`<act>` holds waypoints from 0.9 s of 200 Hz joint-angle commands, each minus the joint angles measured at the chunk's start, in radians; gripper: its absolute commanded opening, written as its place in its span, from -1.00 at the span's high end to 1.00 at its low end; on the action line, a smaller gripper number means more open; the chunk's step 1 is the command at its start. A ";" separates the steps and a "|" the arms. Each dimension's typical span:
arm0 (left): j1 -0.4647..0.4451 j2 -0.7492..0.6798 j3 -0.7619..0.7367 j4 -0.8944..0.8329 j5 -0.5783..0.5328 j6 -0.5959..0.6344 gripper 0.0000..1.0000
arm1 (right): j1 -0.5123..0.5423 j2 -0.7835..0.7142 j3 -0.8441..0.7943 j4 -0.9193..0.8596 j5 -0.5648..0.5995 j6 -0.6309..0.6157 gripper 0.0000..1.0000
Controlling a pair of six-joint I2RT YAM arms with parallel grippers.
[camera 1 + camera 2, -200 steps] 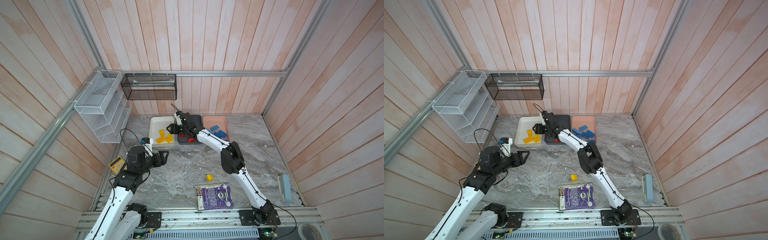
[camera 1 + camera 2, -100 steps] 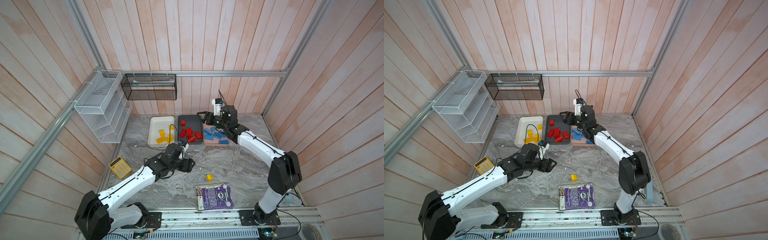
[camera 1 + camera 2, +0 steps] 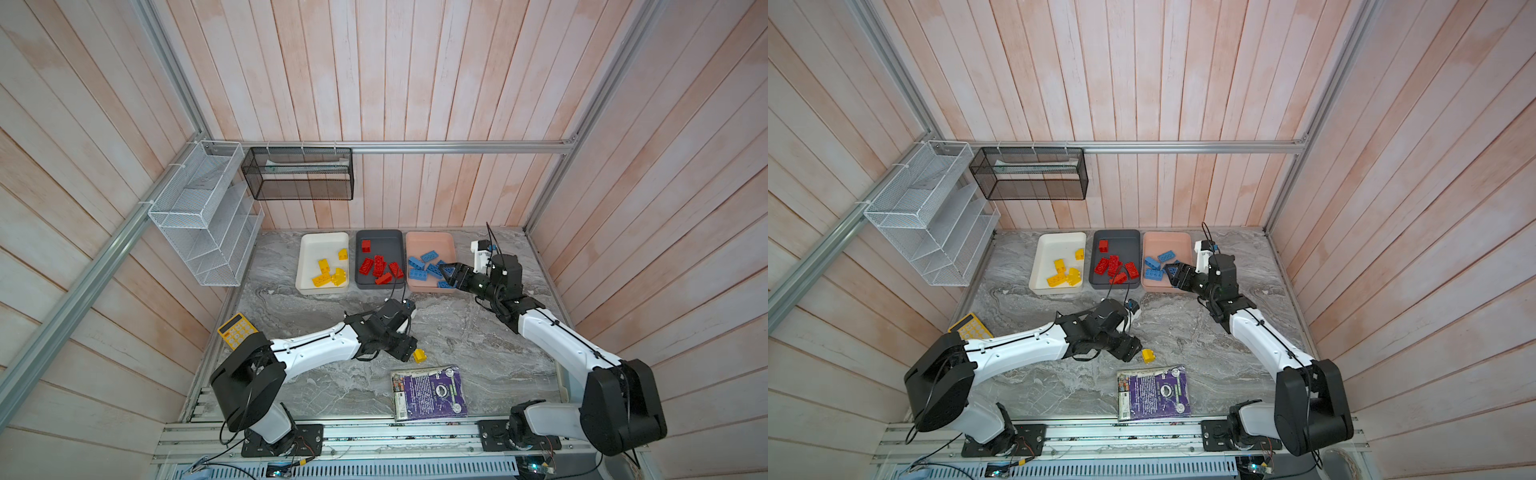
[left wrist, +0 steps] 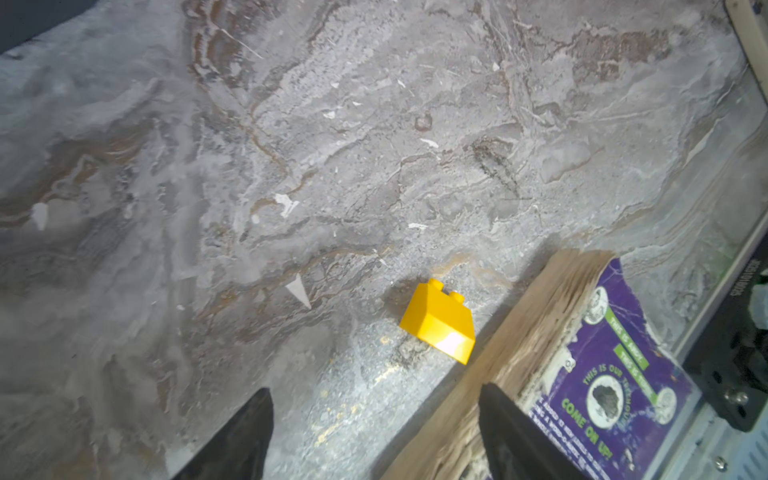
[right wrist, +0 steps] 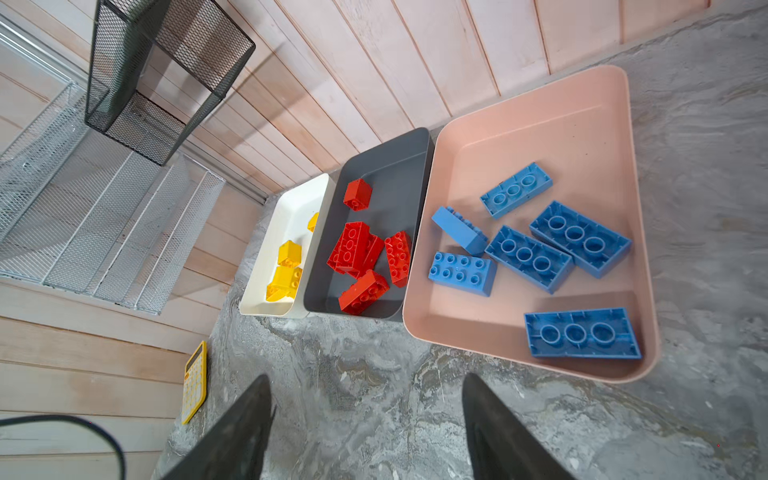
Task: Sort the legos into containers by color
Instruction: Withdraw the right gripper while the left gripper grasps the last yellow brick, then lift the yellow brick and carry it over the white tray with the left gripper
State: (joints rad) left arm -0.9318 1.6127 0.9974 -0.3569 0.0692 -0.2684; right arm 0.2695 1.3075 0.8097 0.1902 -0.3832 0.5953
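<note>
The left gripper needs to lower its open fingers toward the purple book until they are on both sides of the yellow lego [image 4: 439, 322], then close, because the lego lies below it that way.
One yellow sloped lego [image 3: 419, 355] [image 4: 438, 328] lies on the marble table beside a book. My left gripper [image 3: 408, 352] [image 4: 374, 390] hovers open just short of it, nothing between its fingers. At the back stand three containers: the white tray [image 3: 324, 249] holds yellow legos [image 3: 330, 272], the dark grey tray [image 3: 386, 245] holds red legos [image 3: 378, 266], and the pink tray [image 3: 428, 243] holds blue legos [image 3: 422, 266]. My right gripper [image 3: 449, 276] [image 5: 366, 377] hangs open and empty over the pink tray's front right corner.
A worn purple book [image 3: 430, 392] lies right next to the loose yellow lego, close to one left finger. A yellow calculator [image 3: 237, 330] sits at the left edge. A white wire rack [image 3: 203, 220] and black mesh basket [image 3: 299, 174] hang on the walls.
My left arm swung from the left side to the middle, ending beside the loose yellow lego. My right arm drew back from over the dark grey tray to the pink tray's right.
</note>
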 commanded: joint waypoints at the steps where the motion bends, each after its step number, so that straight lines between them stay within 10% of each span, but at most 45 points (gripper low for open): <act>1: -0.014 0.054 0.048 0.025 -0.019 0.031 -0.59 | -0.014 -0.022 -0.036 0.003 -0.032 -0.017 -0.45; 180: -0.080 0.263 0.182 -0.048 -0.180 0.039 -0.22 | -0.048 -0.058 -0.110 0.023 -0.048 -0.006 -0.46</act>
State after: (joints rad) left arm -1.0218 1.8519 1.1473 -0.3920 -0.0788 -0.2363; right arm 0.2272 1.2713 0.7090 0.2066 -0.4244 0.5987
